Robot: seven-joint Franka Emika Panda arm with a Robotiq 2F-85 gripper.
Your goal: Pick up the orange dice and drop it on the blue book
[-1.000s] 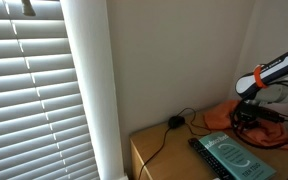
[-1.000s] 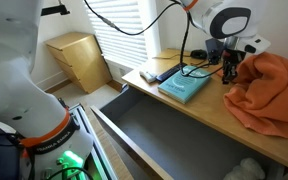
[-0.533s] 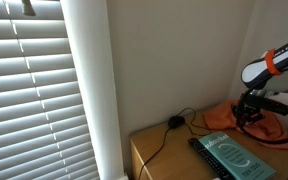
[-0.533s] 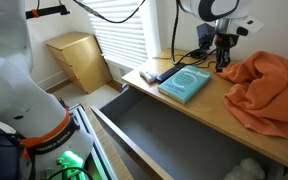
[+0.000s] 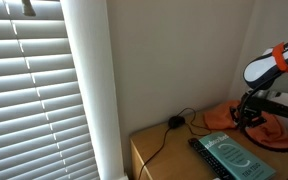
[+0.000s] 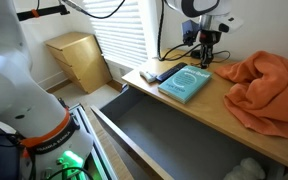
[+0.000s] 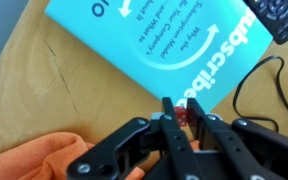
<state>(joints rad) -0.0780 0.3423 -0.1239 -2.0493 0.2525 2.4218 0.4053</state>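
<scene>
My gripper raises and shifts the dice [image 7: 184, 113] slightly over the printed cover next to release it, since it hangs only by the blue book's edge.
The blue book [image 7: 164, 40] lies flat on the wooden desk; it also shows in both exterior views [image 6: 186, 83] [image 5: 234, 155]. My gripper [image 7: 181, 110] is shut on the small red dice [image 7: 184, 113], held between the fingertips above the book's near edge. In an exterior view the gripper [image 6: 206, 60] hangs just above the book's far end. In an exterior view the gripper [image 5: 246, 118] is above the desk beside the orange cloth; the dice is too small to see there.
An orange cloth [image 6: 269, 85] is heaped on the desk beside the book. A black remote [image 6: 168, 73] and a black cable [image 5: 169, 125] lie at the book's other end. An open drawer [image 6: 159, 135] juts out in front. Window blinds [image 5: 34, 90] stand nearby.
The gripper has risen from beside the orange cloth and moved over toward the blue book, carrying the dice.
</scene>
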